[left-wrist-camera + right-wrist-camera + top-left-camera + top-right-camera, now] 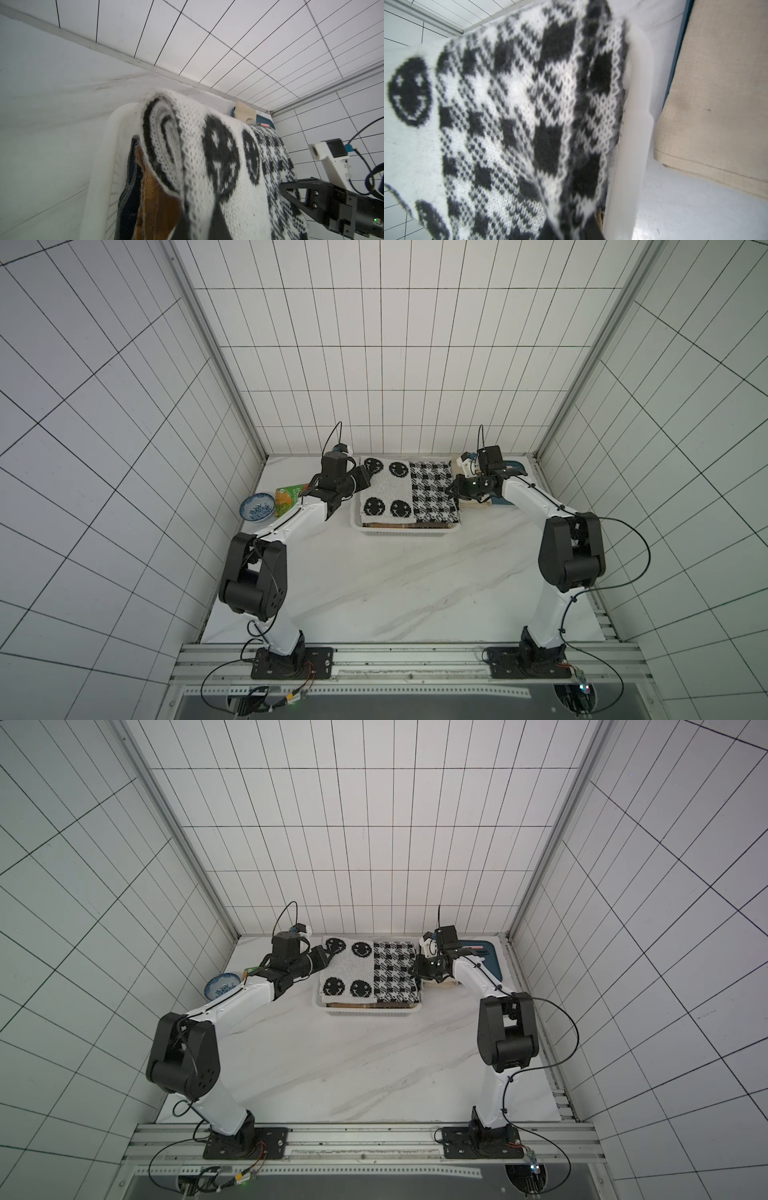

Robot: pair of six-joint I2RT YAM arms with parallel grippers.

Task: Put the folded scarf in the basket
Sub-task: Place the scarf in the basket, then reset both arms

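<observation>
The scarf's smiley edge is still raised above the basket's rim, and the dark cloth inside the basket's side (129,190) lies below it, so my left gripper needs to lower that edge onto that cloth next and let go.
The folded scarf (409,493) (368,973) is black-and-white knit, with smiley faces on one half and checks on the other. It is spread over the white basket (405,532) (370,1013), on top of other folded cloths. My left gripper (368,479) (197,220) is shut on the scarf's (207,155) smiley edge, which is pinched up above the basket rim (99,166). My right gripper (451,490) (571,226) is shut on the scarf's (508,104) checked edge, just inside the basket wall (633,124).
A brown cloth (158,197) and a dark one lie under the scarf in the basket. A blue tray (486,959) holding a beige cloth (716,83) sits right of the basket. A blue-patterned bowl (257,508) and a green packet (287,498) lie at the left. The back wall is close.
</observation>
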